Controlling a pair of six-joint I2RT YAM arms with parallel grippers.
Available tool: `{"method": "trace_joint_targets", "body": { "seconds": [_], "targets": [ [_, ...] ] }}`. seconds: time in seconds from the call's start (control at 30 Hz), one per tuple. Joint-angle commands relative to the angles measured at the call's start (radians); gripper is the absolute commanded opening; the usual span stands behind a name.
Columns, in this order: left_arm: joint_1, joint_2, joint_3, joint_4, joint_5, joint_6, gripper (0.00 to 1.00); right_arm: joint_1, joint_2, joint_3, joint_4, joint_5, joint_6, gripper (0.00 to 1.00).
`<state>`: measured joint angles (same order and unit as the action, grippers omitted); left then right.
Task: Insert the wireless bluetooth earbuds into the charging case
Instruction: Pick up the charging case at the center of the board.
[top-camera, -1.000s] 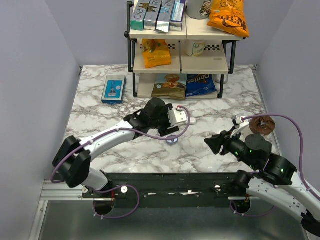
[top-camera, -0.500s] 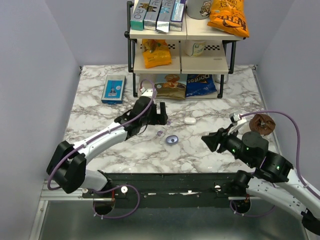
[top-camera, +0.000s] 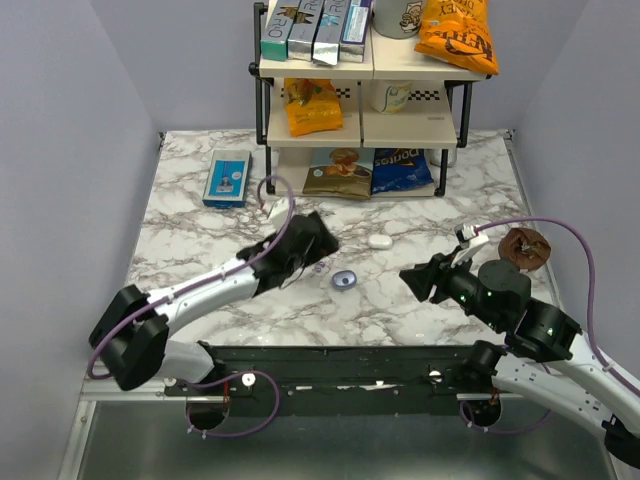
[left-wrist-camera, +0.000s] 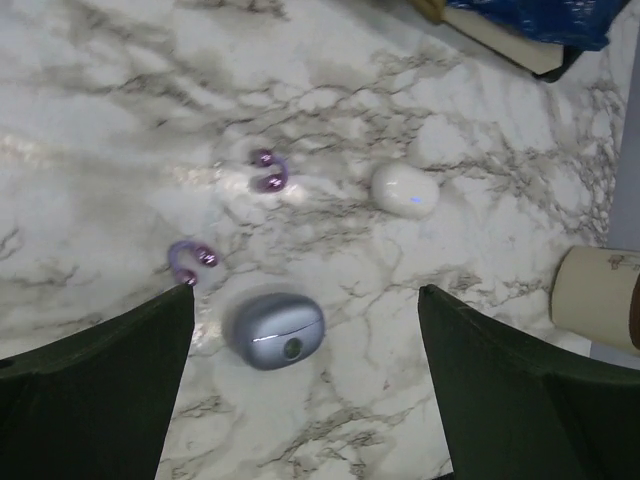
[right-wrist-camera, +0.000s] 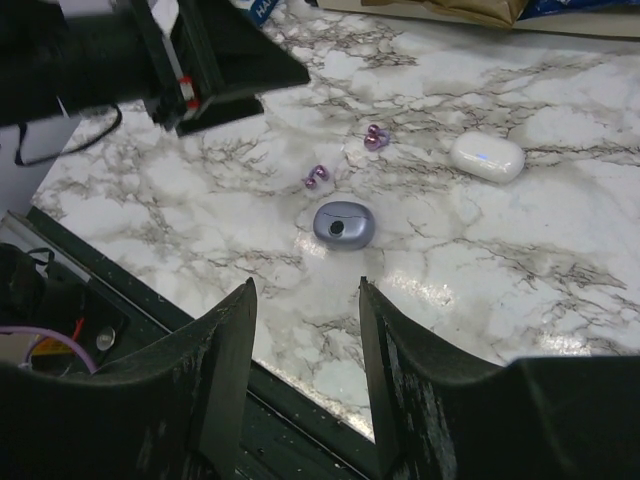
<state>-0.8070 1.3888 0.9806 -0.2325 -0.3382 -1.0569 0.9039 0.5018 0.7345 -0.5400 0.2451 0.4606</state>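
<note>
The charging case is below my left gripper and to its right in the top view, so my left gripper should move down and across, with its fingers on both sides of the case.
The charging case (left-wrist-camera: 278, 330) is a closed bluish-grey pebble with a dark dot, lying on the marble table (top-camera: 200, 225); it also shows mid-table from above (top-camera: 344, 279) and in the right wrist view (right-wrist-camera: 344, 224). Two purple earbuds lie loose beside it, one close to it (left-wrist-camera: 190, 260) (right-wrist-camera: 316, 177) and one farther off (left-wrist-camera: 268, 172) (right-wrist-camera: 375, 136). My left gripper (left-wrist-camera: 305, 290) hovers open just left of the case (top-camera: 315, 245), nothing between its fingers. My right gripper (right-wrist-camera: 305, 283) is open and empty, off to the case's right (top-camera: 412, 280).
A white oval case (top-camera: 379, 240) lies beyond the earbuds. A blue box (top-camera: 228, 177) sits at the back left. A shelf rack (top-camera: 360, 110) with snack bags stands at the back. A brown round object (top-camera: 525, 247) is at the right edge.
My left gripper has opened wide and turned, drawing back slightly to the left. The right gripper has edged slightly left. Case and earbuds have not moved.
</note>
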Motion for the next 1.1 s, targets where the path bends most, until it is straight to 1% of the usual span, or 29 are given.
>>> {"method": "trace_joint_targets", "body": {
  "seconds": [0.0, 0.07, 0.1, 0.13, 0.17, 0.2, 0.23, 0.3, 0.33, 0.43, 0.6, 0.67, 0.73, 0.8, 0.9, 1.07],
  "targets": [
    [-0.058, -0.172, -0.296, 0.213, -0.071, -0.277, 0.99, 0.001, -0.012, -0.007, 0.009, 0.005, 0.01, 0.54],
    [-0.095, -0.146, -0.213, 0.078, -0.186, -0.279, 0.99, 0.0, -0.025, -0.018, 0.011, 0.003, 0.01, 0.54],
    [-0.116, -0.113, -0.089, -0.088, -0.205, -0.285, 0.99, 0.0, -0.025, -0.021, 0.015, 0.003, 0.01, 0.54],
    [-0.121, -0.027, -0.03, -0.153, -0.205, -0.285, 0.99, 0.001, -0.025, -0.027, 0.021, -0.003, 0.01, 0.54],
    [-0.127, 0.019, 0.03, -0.218, -0.199, -0.294, 0.99, 0.001, -0.019, -0.032, 0.032, -0.012, 0.01, 0.54],
    [-0.136, 0.067, 0.135, -0.326, -0.197, -0.304, 0.99, 0.001, -0.014, -0.033, 0.037, -0.02, 0.012, 0.53],
    [-0.156, 0.151, 0.182, -0.373, -0.193, -0.325, 0.99, 0.001, -0.008, -0.032, 0.04, -0.024, 0.013, 0.53],
    [-0.178, 0.223, 0.277, -0.453, -0.174, -0.339, 0.99, 0.001, 0.003, -0.027, 0.041, -0.047, 0.018, 0.53],
    [-0.198, 0.28, 0.299, -0.471, -0.162, -0.35, 0.99, 0.003, 0.003, -0.027, 0.041, -0.047, 0.018, 0.53],
    [-0.218, 0.341, 0.331, -0.504, -0.137, -0.397, 0.99, 0.003, -0.017, -0.03, 0.037, -0.052, 0.018, 0.53],
    [-0.248, 0.311, 0.274, -0.467, -0.16, -0.456, 0.99, 0.001, -0.057, -0.049, 0.029, -0.037, 0.015, 0.53],
    [-0.248, 0.32, 0.282, -0.475, -0.154, -0.472, 0.99, 0.003, -0.069, -0.063, 0.031, -0.038, 0.013, 0.53],
    [-0.248, 0.346, 0.322, -0.525, -0.153, -0.494, 0.99, 0.001, -0.072, -0.066, 0.032, -0.04, 0.015, 0.53],
    [-0.248, 0.387, 0.342, -0.548, -0.134, -0.496, 0.99, 0.001, -0.075, -0.066, 0.034, -0.046, 0.015, 0.53],
    [-0.247, 0.417, 0.349, -0.538, -0.117, -0.486, 0.99, 0.001, -0.089, -0.063, 0.031, -0.047, 0.015, 0.53],
    [-0.23, 0.452, 0.354, -0.538, -0.081, -0.407, 0.99, 0.003, -0.105, -0.052, 0.028, -0.047, 0.016, 0.53]
  ]
}}
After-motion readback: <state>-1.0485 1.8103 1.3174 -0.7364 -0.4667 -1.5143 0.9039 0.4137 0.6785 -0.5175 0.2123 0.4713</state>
